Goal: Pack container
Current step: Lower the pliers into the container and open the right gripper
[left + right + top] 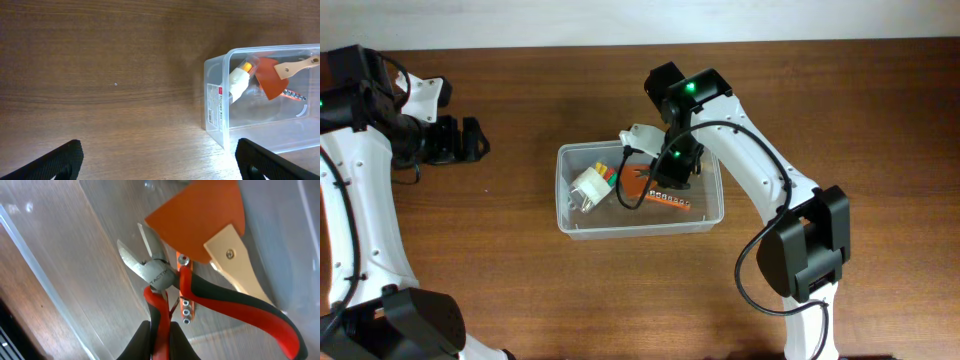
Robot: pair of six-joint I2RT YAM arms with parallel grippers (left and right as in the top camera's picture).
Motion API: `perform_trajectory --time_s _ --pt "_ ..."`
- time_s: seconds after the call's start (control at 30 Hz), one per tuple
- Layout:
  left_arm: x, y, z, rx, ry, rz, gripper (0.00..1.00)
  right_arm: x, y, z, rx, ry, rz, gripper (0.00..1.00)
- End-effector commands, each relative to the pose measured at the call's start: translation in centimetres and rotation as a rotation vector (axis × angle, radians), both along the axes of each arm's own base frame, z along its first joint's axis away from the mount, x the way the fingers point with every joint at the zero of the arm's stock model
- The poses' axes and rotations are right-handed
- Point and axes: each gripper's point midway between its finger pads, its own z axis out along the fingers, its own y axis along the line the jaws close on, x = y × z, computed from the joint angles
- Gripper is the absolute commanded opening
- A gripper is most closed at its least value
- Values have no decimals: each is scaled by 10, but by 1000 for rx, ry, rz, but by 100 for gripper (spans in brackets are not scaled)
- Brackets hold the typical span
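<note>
I need to carry the cutting pliers (pixel 160 275) farther down into the tub with my right gripper next, so that they come onto the orange bit strip (pixel 186 300).
The container (pixel 563 190) is a clear plastic tub in the middle of the table, also seen in the left wrist view (pixel 220 100) and the right wrist view (pixel 45 265). My right gripper (pixel 672 175) reaches down into it. Its jaws (pixel 161 330) are shut on one red-and-black handle of the cutting pliers (pixel 160 275), whose steel nose points at the tub floor. Beside the pliers lie an orange scraper (pixel 200 220) with a wooden handle and an orange bit strip (pixel 670 201). My left gripper (pixel 475 140) hangs open over bare table, left of the tub.
A white tool with coloured tips (pixel 588 187) lies in the tub's left half. The wooden table (pixel 100 75) stretches left of the tub under the left gripper's black fingers (pixel 65 160). The right arm's cable (pixel 750 260) loops over the table to the right.
</note>
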Motion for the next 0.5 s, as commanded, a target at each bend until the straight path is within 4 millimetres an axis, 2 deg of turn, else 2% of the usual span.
perform_trajectory --time_s 0.0,0.3,0.47 --pt "4 0 5 -12 -18 9 99 -4 10 -3 38 19 18 9" --pt "4 0 5 -12 -18 9 99 -1 11 -33 11 72 16 10" --pt "4 0 5 -12 -17 9 99 -1 11 -39 6 82 16 10"
